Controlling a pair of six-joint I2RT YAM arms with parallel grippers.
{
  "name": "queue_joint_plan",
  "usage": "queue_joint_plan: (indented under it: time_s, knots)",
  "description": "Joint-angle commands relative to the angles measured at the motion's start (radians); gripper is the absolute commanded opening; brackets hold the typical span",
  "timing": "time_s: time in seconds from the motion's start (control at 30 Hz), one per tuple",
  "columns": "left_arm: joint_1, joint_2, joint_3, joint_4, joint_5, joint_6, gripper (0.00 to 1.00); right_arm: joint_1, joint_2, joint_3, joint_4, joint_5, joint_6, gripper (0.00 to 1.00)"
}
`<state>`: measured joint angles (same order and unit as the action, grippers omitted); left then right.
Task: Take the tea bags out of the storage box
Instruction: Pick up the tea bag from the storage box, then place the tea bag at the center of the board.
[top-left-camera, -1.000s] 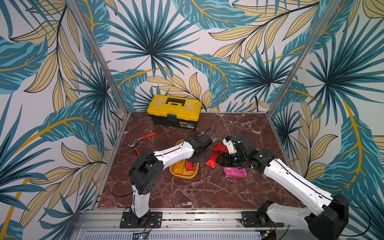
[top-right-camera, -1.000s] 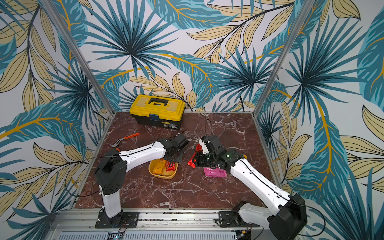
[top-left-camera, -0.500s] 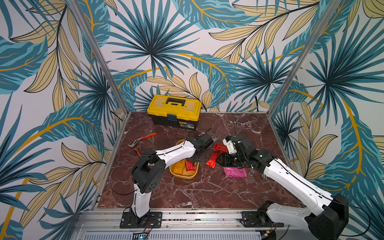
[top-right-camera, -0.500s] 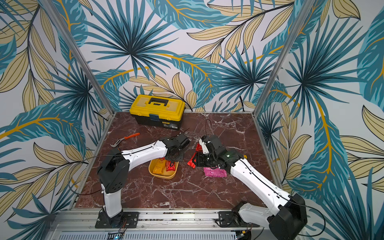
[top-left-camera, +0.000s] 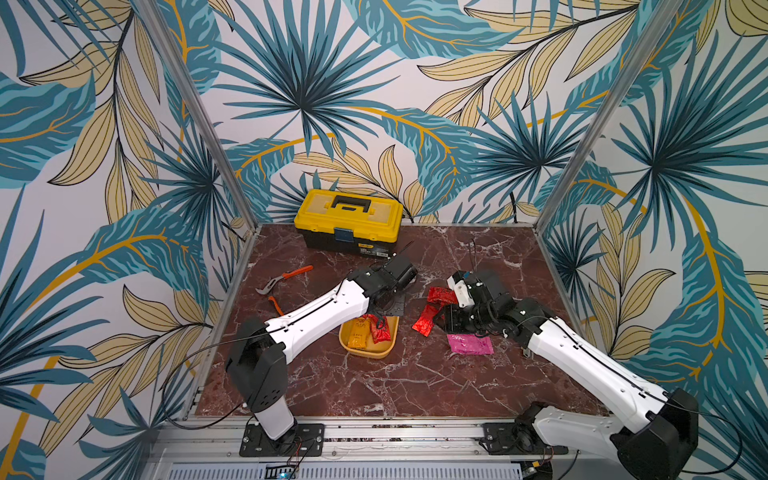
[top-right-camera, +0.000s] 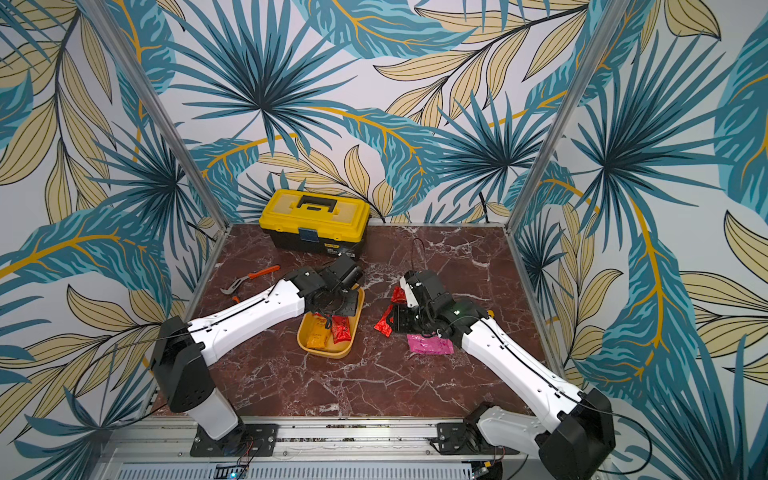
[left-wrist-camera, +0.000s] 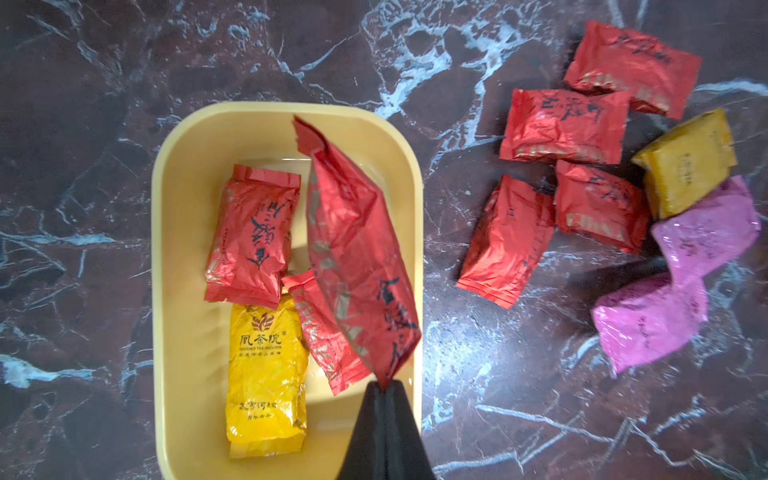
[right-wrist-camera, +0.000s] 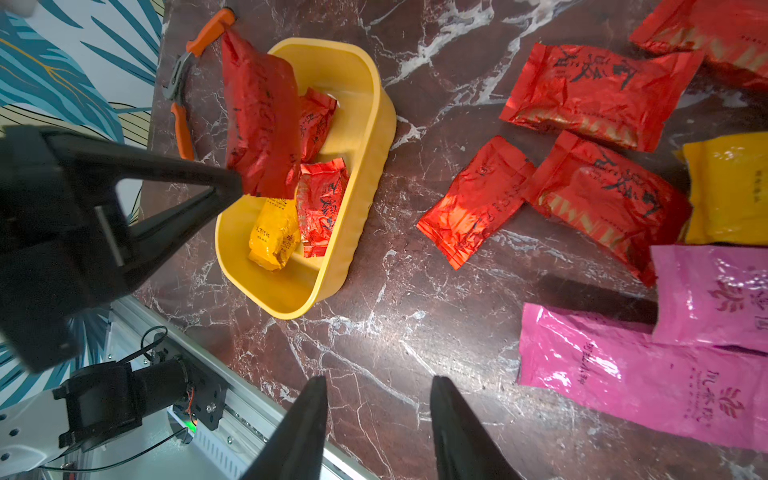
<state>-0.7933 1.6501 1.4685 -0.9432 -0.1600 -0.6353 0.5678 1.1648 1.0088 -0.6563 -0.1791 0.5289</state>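
The left gripper moves over the box's rim next, lowers beside the near pink bag and releases the red bag's corner, since the marble (top-left-camera: 436, 345) (left-wrist-camera: 568, 342) there is bare.
The yellow-orange storage box (left-wrist-camera: 183, 249) sits on the marble in front of the left arm and shows in both top views, rim (top-left-camera: 368, 354). My left gripper (left-wrist-camera: 384, 386) is shut on the corner of a red tea bag (left-wrist-camera: 357, 253), which hangs tilted above the box. Two red tea bags (left-wrist-camera: 249, 237) and a yellow one (left-wrist-camera: 266, 374) lie inside. Several red tea bags (left-wrist-camera: 561, 124), a yellow one (left-wrist-camera: 685, 162) and two pink ones (right-wrist-camera: 623, 374) lie on the table beside the box. My right gripper (right-wrist-camera: 378, 386) is open over bare marble between the box and the pink bags.
A black toolbox with a yellow lid (top-left-camera: 348, 222) stands at the back wall. Orange-handled pliers (top-left-camera: 282, 280) lie left of the left arm. Metal frame posts and a front rail (top-left-camera: 374, 432) bound the table.
My left gripper has closed on the red tea bag in the box, and the left arm has risen. The right arm has stayed put.
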Motion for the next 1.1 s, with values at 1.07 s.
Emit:
queue_joint_plan:
  time_s: [1.07]
  knots:
    - [-0.218,0.305,0.089,0.223,0.325,0.008,0.00,-0.171,-0.276,-0.162,-0.172,0.111,-0.041,0.47]
